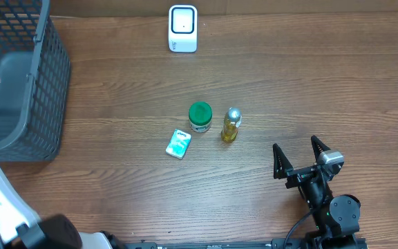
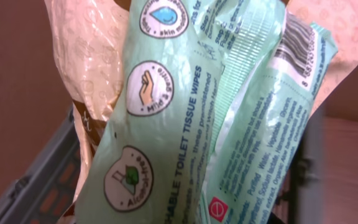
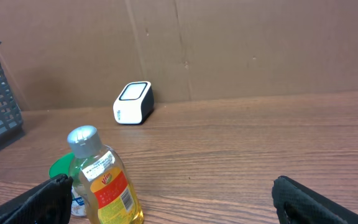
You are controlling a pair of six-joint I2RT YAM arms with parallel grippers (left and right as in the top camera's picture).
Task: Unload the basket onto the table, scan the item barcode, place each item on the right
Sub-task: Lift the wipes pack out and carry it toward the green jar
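I will next move my left gripper from the basket toward the green-lidded jar and down to release the packets beside it, partly over the small light-blue packet on the table.
A pale green pack of toilet tissue wipes (image 2: 185, 124) fills the left wrist view, hanging upright close to the camera. Its barcode (image 2: 294, 43) shows at the top right. My left gripper is shut on this pack, its fingers hidden behind it. A beige packet (image 2: 82, 56) hangs behind the pack. The white scanner (image 1: 183, 28) stands at the table's far edge and also appears in the right wrist view (image 3: 133, 102). My right gripper (image 1: 299, 155) rests open at the front right, holding nothing, its fingers (image 3: 48, 199) spread wide.
A dark mesh basket (image 1: 26, 83) stands at the far left. Mid-table are a green-lidded jar (image 1: 200, 117), a yellow liquid bottle (image 1: 231, 125) and a small light-blue packet (image 1: 178, 144). The bottle (image 3: 107, 183) stands well ahead of and to the left of the right gripper.
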